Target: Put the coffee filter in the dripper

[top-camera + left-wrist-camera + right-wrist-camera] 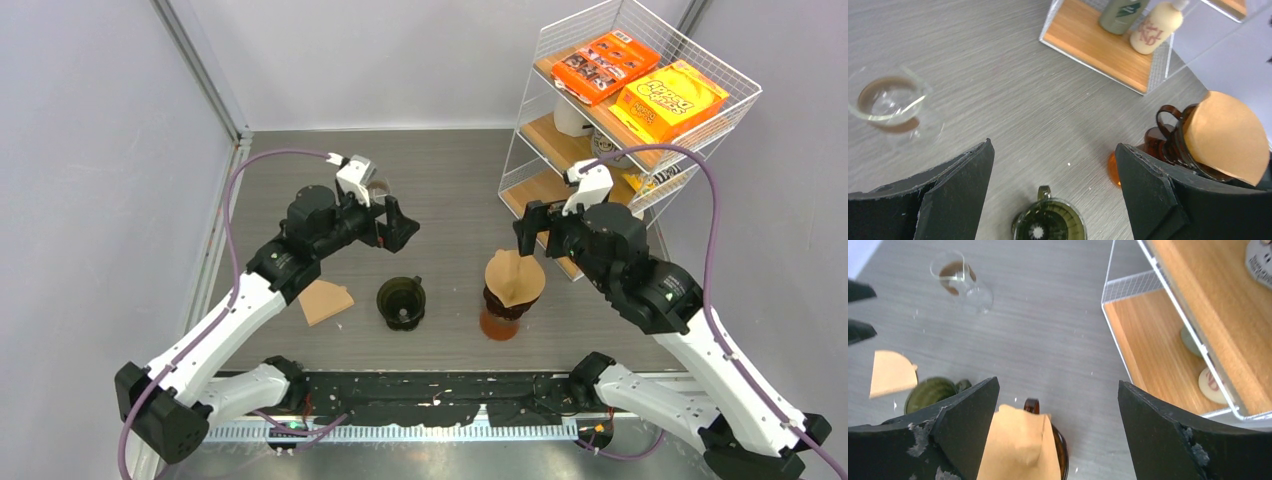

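The amber dripper (503, 310) already has its filter. My left gripper will next lower and come back onto the green dripper's rim (380, 297) facing the flat filter.
A brown paper coffee filter (516, 277) rests in the top of the amber dripper (503, 310) at the table's centre right and sticks up above its rim. The right wrist view shows that filter (1018, 445) below my right gripper (1058, 384), which is open and apart from it. A second filter (325, 300) lies flat on the table left of a green dripper (402, 302). My left gripper (400, 225) hovers open behind the green dripper (1049, 226) with nothing between its fingers. My right gripper (528, 228) hangs just behind the amber dripper.
A glass carafe (378, 185) with a brown collar stands behind the left gripper. A white wire rack (640, 120) with wooden shelves, orange boxes and bottles fills the back right, close to the right arm. Grey walls enclose the table.
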Controlling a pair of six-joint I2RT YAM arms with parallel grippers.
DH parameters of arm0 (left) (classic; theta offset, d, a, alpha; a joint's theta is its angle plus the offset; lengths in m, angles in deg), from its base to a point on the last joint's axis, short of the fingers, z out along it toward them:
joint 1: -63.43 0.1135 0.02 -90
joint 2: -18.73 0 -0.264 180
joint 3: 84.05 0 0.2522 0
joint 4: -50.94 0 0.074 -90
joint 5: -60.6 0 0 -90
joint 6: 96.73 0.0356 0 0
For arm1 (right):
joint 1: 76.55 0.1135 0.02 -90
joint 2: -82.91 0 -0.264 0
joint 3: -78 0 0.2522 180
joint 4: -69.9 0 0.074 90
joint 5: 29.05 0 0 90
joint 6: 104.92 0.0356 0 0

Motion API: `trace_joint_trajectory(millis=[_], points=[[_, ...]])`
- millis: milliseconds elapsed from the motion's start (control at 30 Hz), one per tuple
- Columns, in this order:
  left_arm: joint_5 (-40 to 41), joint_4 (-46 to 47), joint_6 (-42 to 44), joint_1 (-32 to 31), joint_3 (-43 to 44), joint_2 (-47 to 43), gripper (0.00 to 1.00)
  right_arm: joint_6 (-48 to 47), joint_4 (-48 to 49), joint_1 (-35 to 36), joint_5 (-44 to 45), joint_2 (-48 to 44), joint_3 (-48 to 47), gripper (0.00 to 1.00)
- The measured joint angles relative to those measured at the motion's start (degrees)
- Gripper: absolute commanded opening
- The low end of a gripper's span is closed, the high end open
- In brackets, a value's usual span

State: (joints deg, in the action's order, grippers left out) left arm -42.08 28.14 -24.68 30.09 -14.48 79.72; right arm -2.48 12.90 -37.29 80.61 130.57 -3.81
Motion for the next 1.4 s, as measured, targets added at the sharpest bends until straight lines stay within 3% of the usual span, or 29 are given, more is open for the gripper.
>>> trace_joint_trajectory(millis=[167, 367, 467, 600, 900, 1100, 1400], points=[[8.24, -6.64, -3.69, 0.37, -1.6, -3.37, 1.0, -2.91, 10.73, 0.0, 1.68, -1.03, 3.58, 0.95], [16.98, -16.74, -8.61, 2.32, -4.28, -5.81, 1.0, -6.95, 17.68, 0.0, -1.03, 4.35, 2.64, 0.95], [17.46, -20.0, -9.94, 2.67, -7.43, -7.96, 1.0, -8.79, 19.69, 0.0, -3.34, 8.94, 1.42, 0.95], [11.78, -21.2, -10.8, 2.71, -12.02, -9.42, 0.96, -10.49, 21.31, 0.0, -5.86, 13.77, 0.72, 0.95], [2.27, -17.4, -14.88, 2.62, -15.85, 0.5, 0.67, -11.34, 22.45, 0.0, -7.34, 20.06, 0.7, 0.95], [-0.76, -16.83, -14.78, 1.6, -15.06, 7.54, 0.55, -11.78, 23.61, 0.0, -6.69, 20.35, 0.72, 0.95], [-2.27, -17.59, -14.27, 0.07, -14.34, 10.43, 0.0, -11.87, 25.7, -0.13, -4.66, 22.45, 0.83, 0.95]])
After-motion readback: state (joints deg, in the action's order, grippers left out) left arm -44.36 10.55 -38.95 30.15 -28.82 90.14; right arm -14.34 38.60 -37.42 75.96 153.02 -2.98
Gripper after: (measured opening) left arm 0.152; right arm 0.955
